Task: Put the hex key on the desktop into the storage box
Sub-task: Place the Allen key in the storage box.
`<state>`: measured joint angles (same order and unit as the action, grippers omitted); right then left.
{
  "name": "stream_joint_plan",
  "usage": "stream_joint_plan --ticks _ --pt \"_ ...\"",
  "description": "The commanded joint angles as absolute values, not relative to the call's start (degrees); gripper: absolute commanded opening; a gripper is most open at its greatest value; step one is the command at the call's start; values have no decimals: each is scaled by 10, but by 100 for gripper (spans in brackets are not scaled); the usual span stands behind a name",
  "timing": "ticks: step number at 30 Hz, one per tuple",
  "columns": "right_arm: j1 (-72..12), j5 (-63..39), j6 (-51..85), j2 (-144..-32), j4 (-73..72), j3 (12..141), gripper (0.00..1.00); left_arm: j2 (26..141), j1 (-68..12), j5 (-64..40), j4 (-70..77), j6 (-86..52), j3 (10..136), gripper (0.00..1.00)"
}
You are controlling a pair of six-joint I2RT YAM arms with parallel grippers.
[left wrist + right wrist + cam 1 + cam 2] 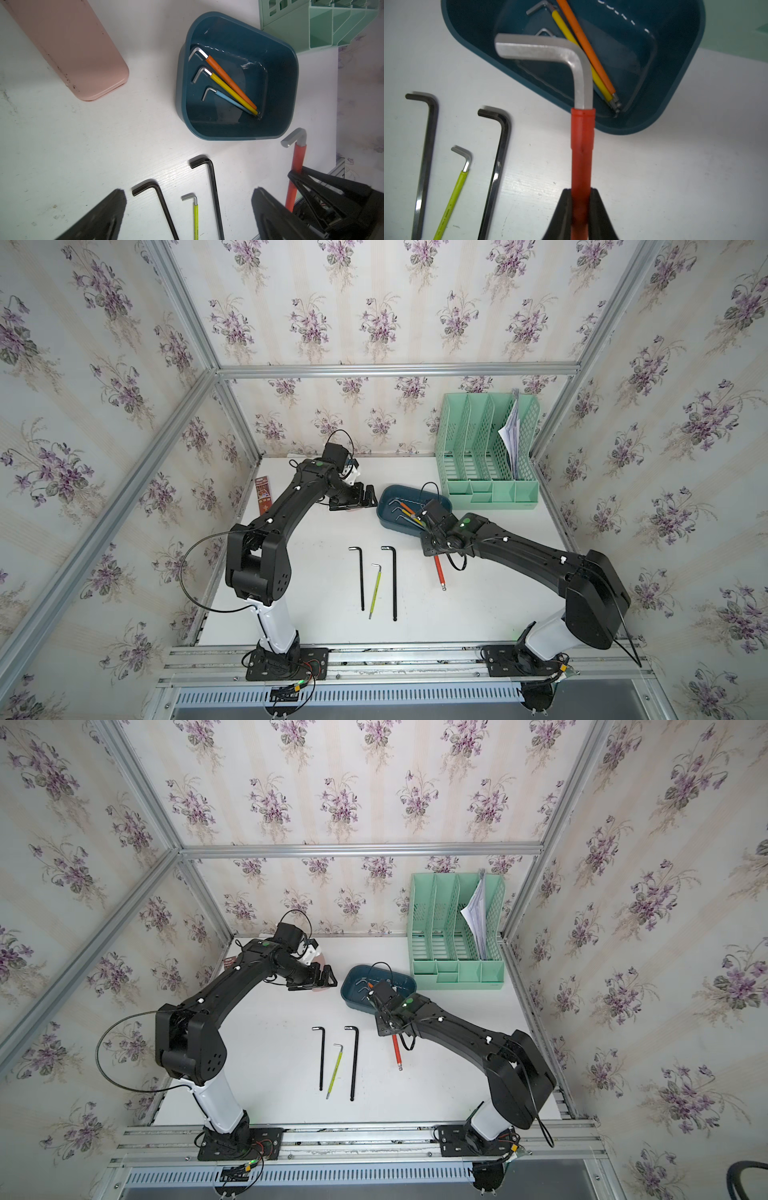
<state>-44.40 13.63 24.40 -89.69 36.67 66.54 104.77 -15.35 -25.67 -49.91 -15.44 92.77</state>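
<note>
I need to move my right gripper outward, turn it, lower it over the storage box's bottom beyond the orange hex key (415,502) (619,46) and let go, because that part of the bottom is empty.
My right gripper (581,190) is shut on the red sleeve of a red hex key (582,145), also seen from above (439,572). Its silver bent end reaches the near rim of the dark teal storage box (685,72). The storage box (384,506) holds orange (228,81), yellow and blue hex keys. On the white desktop (316,605) lie two black hex keys (361,576) (394,580) with a thin yellow-green one (376,591) between them. My left gripper (189,193) hangs open and empty left of the box, its fingers (116,203) wide apart.
A mint-green lattice file organiser (486,456) with papers stands behind the box at the back right. A pink case (68,47) lies under the left wrist. A brown card (262,497) sits at the table's left edge. Aluminium rails frame the table.
</note>
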Motion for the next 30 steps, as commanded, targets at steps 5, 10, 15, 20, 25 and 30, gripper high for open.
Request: stream_joint_plan --ticks 5,10,15,20,25,30 --pt "-406 169 122 -932 379 765 0 1039 -143 -253 -488 -158 921 99" --pt "-391 167 50 -970 374 838 0 1026 -127 -250 -477 -167 909 99" --pt "-379 149 -9 -1034 366 910 0 1018 -126 -237 -474 -167 903 99" --pt "-375 133 -60 -1102 358 975 0 1014 -118 -232 -469 -170 899 99" --pt "-371 151 -106 -1162 335 1017 0 1006 -112 -235 -461 -174 892 99" --pt "-367 162 -116 -1212 326 1046 0 1004 -109 -235 -457 -178 889 99"
